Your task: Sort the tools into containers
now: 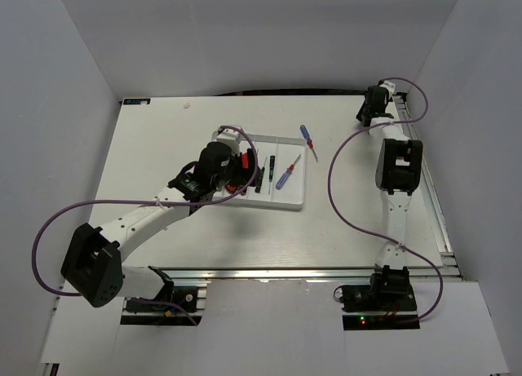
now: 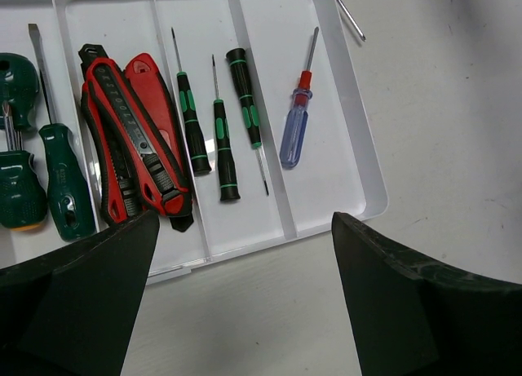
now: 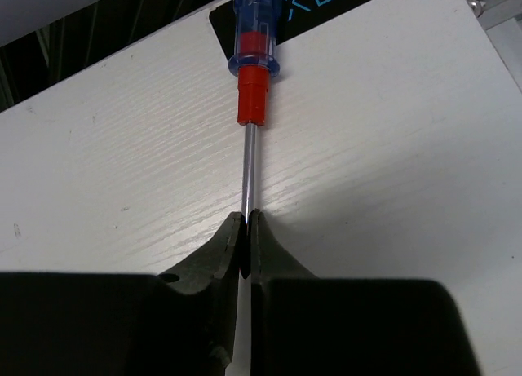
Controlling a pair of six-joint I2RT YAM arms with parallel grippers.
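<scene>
My right gripper will next swing back, to the left in the top view, to the matching blue-handled screwdriver's compartment [image 1: 294, 183] and release.
The white tray [image 2: 371, 198] has long compartments. Green-handled screwdrivers [image 2: 61, 176] lie in one, red-and-black tools [image 2: 134, 148] in the second, thin dark precision drivers [image 2: 220, 148] in the third and a blue-handled screwdriver [image 2: 294, 131] in the fourth. My left gripper [image 2: 245, 229] hangs open over the tray's near edge, holding nothing. Another blue-handled screwdriver [image 1: 308, 141] lies on the table right of the tray [image 1: 289, 203]. At the far right corner my right gripper [image 3: 247, 221] is shut on the metal shaft of a blue-handled screwdriver [image 3: 254, 33] with a red collar, its handle pointing away.
The held screwdriver's handle reaches the table's far edge, where a dark strip [image 3: 326, 1] shows. The left arm [image 1: 139, 221] stretches diagonally from its base to the tray. White walls surround the table on three sides.
</scene>
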